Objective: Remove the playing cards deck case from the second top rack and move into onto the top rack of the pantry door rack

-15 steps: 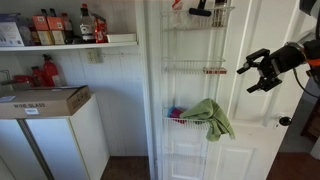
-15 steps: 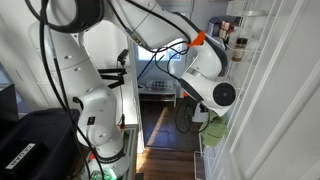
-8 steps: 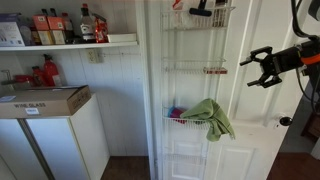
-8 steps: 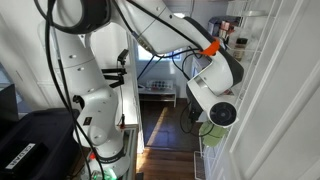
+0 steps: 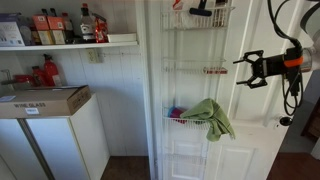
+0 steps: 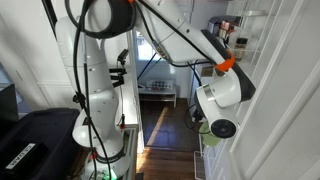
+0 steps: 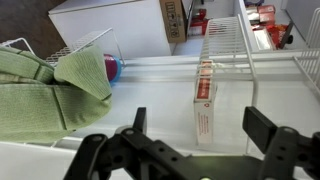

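Note:
My open gripper moves straight ahead along the white door onto the near end of the playing cards deck case [image 5: 214, 71] next, because it's still beyond my fingers.
The pantry door rack [image 5: 190, 90] hangs on the white door. The reddish-orange playing cards deck case [image 5: 214, 71] lies in the second top rack [image 5: 185, 70]. The top rack [image 5: 180, 25] above it holds black objects [image 5: 200, 9]. My gripper [image 5: 245, 72] is open and empty, level with the second top rack and just to the side of the case, not touching it. In the wrist view the case [image 7: 204, 85] stands on edge in the wire tier [image 7: 246, 55], between and beyond my open fingers [image 7: 198, 117]. In an exterior view only my arm's wrist [image 6: 222, 92] shows by the door.
A green cloth [image 5: 209, 118] drapes over a lower tier; it also shows in the wrist view [image 7: 50, 85]. A door knob [image 5: 284, 121] sticks out below my gripper. A white wall shelf [image 5: 60, 42] with bottles and a cardboard box [image 5: 45, 100] on a cabinet stand beside the door.
My gripper has turned to face the rack and moved a little closer to the second top rack, staying open. The case has not moved.

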Robot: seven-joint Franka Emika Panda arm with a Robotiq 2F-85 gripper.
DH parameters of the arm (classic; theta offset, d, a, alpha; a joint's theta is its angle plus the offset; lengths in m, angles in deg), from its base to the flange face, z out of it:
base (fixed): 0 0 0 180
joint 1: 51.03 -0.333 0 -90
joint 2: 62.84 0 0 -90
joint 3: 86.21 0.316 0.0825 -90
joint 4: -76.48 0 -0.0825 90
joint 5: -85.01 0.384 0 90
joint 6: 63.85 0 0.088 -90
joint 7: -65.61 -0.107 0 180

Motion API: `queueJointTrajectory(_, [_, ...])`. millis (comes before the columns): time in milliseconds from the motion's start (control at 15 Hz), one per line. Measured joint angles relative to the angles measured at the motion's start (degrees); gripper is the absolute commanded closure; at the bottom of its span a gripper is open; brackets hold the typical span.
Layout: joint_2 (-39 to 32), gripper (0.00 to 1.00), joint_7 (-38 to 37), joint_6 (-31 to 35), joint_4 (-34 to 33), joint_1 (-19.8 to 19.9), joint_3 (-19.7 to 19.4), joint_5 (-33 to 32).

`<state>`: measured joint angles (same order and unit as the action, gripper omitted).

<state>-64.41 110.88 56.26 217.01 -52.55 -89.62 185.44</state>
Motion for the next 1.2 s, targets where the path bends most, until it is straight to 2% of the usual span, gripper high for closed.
queueJointTrajectory(133, [-2.0,0.16,0.0,-1.8,-1.2,0.2,0.0,1.3])
queueJointTrajectory(200, [-2.9,0.21,0.0,-2.6,-1.7,0.3,0.0,2.0])
queueJointTrajectory(267, [-3.8,0.20,0.0,-3.5,-2.2,0.4,0.0,2.5])
queueJointTrajectory(467, [-5.8,0.35,0.1,-5.6,-3.7,0.7,0.0,3.9])
queueJointTrajectory(600, [-6.9,0.50,0.2,-6.7,-4.6,0.7,0.0,4.7])
queueJointTrajectory(733, [-7.7,0.56,0.3,-7.7,-5.5,0.7,0.0,4.9])
queueJointTrajectory(1067, [-9.4,0.61,0.3,-9.4,-6.9,0.7,0.2,5.1])
queueJointTrajectory(1200, [-10.0,0.85,0.4,-10.0,-7.4,0.7,0.2,5.2])
